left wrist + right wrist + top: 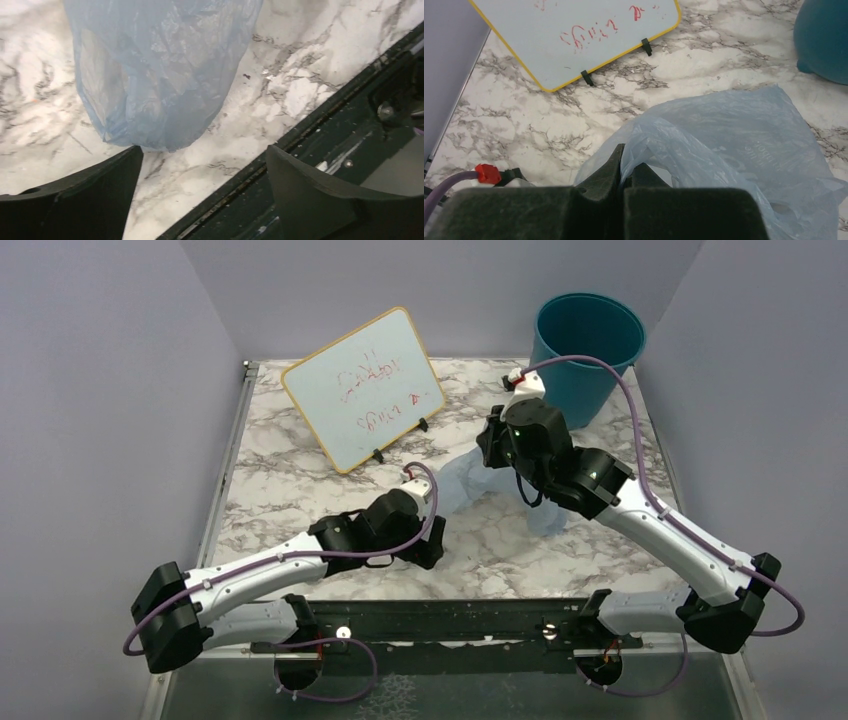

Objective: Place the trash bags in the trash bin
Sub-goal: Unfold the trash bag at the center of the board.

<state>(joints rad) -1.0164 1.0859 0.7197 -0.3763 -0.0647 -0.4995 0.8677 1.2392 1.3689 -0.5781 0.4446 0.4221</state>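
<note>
The left gripper moves outward next to close on the loose end of the bag, away from my right gripper's shut fingers, since they already pinch the bag.
The pale-blue, crinkly trash bag hangs from my right gripper over the marble table, between the two arms. My right gripper is shut on a fold of the bag, with film pinched between its fingertips. In the top view that gripper sits over the bag's middle. My left gripper stands wide open, nothing between its fingers, and one end of the bag lies just beyond its tips. From above, the left gripper is at the bag's near-left end. The teal trash bin stands upright at the back right, and its side also shows in the right wrist view.
A yellow-framed whiteboard with red writing stands propped at the back left, and its lower edge shows ahead of the right gripper. A black rail runs along the table's near edge. Grey walls close in on both sides and the back.
</note>
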